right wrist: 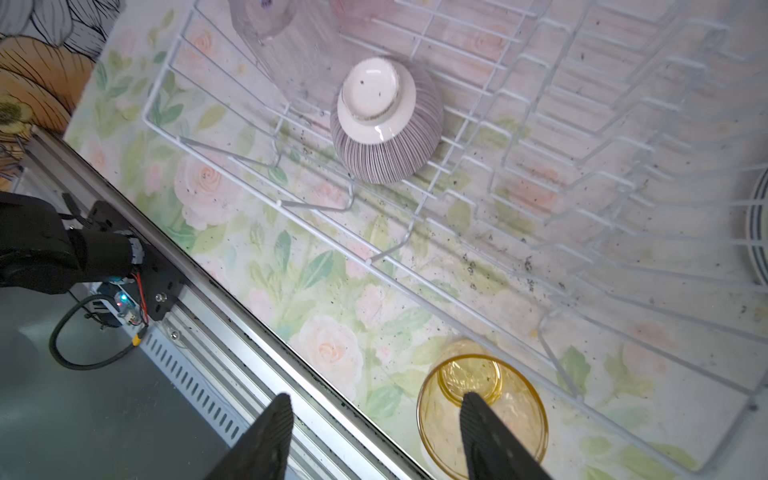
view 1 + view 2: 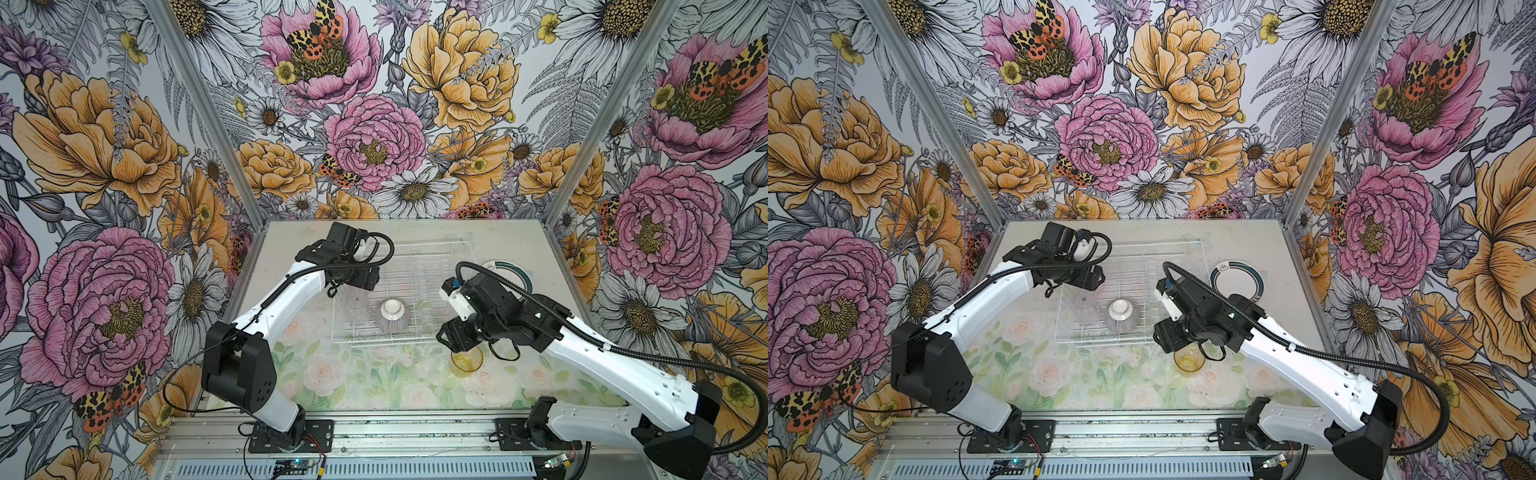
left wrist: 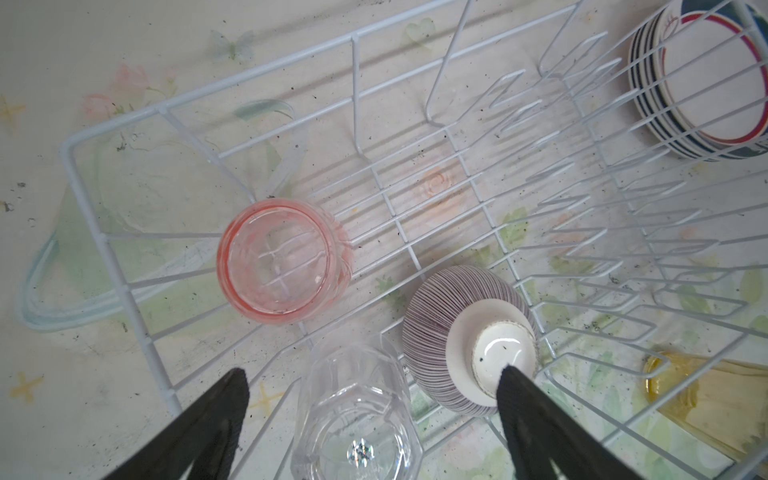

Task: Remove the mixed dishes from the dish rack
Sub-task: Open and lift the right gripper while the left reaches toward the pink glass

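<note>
The left gripper moves outward and down next, past the clear tumbler [image 3: 353, 415], around the pink tumbler [image 3: 284, 259] to close, because it stands beyond the gripper's open fingers.
The white wire dish rack [image 2: 415, 343] [image 2: 1100, 343] [image 3: 92, 216] [image 1: 278, 203] holds an upside-down ribbed grey-purple bowl [image 2: 392, 316] [image 2: 1121, 316] [image 3: 449, 332] [image 1: 386, 120], a pink tumbler [image 3: 284, 259] and a clear tumbler [image 3: 353, 415]. My left gripper [image 3: 372, 370] [image 2: 365, 278] hovers open above the clear tumbler, which stands between its fingers untouched. An amber tumbler [image 2: 467, 361] [image 2: 1190, 359] [image 1: 482, 407] stands upright on the table in front of the rack. My right gripper [image 1: 377, 395] [image 2: 453, 336] is open, with one finger over the tumbler's mouth.
A stack of white plates [image 2: 513, 272] [image 2: 1237, 282] [image 3: 706, 83] with teal-and-red rims lies on the table right of the rack. Rows of upright prongs fill the rack's right half. The table's metal front rail [image 1: 232, 303] runs close to the amber tumbler.
</note>
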### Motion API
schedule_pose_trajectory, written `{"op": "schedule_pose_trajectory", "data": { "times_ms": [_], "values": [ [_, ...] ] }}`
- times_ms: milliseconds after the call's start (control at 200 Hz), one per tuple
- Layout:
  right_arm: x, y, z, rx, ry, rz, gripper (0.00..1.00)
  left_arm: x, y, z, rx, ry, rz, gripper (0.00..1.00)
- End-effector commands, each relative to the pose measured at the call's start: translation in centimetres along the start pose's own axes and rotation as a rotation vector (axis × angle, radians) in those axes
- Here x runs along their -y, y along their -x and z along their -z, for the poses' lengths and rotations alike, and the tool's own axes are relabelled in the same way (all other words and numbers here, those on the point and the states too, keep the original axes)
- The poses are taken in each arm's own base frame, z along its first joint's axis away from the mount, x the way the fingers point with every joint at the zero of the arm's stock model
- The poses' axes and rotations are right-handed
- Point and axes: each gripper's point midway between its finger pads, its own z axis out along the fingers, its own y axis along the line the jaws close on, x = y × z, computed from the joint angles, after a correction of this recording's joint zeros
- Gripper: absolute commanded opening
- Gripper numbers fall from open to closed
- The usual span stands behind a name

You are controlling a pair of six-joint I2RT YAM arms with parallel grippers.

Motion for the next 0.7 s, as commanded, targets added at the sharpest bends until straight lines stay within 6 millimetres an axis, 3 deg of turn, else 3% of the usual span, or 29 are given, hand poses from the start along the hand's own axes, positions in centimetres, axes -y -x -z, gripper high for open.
{"op": "schedule_pose_trajectory", "data": {
  "times_ms": [0,250,275,455,661,671,696],
  "values": [
    [0.4,1.7,1.0,0.063,-0.024,0.032,0.67,-1.2,0.7,-0.8,-0.019,0.054,-0.012,0.95],
    [0.9,2.1,1.1,0.090,-0.042,0.032,0.67,-2.6,1.3,-2.8,-0.064,0.100,-0.012,0.95],
    [1.7,2.3,1.2,0.098,-0.058,0.010,0.67,-2.7,1.2,-2.9,-0.068,0.106,-0.012,0.95],
    [2.7,2.3,1.5,0.112,-0.073,-0.014,0.68,-4.0,1.6,-3.3,-0.081,0.161,-0.011,0.95],
    [3.3,2.2,1.3,0.111,-0.077,-0.031,0.67,-3.9,1.6,-4.3,-0.098,0.136,-0.010,0.95],
    [3.4,2.1,1.3,0.110,-0.078,-0.033,0.67,-4.0,1.0,-5.3,-0.127,0.135,-0.009,0.95],
    [3.4,2.1,1.2,0.109,-0.078,-0.034,0.68,-4.0,0.9,-5.7,-0.134,0.136,-0.008,0.95]
  ]
}}
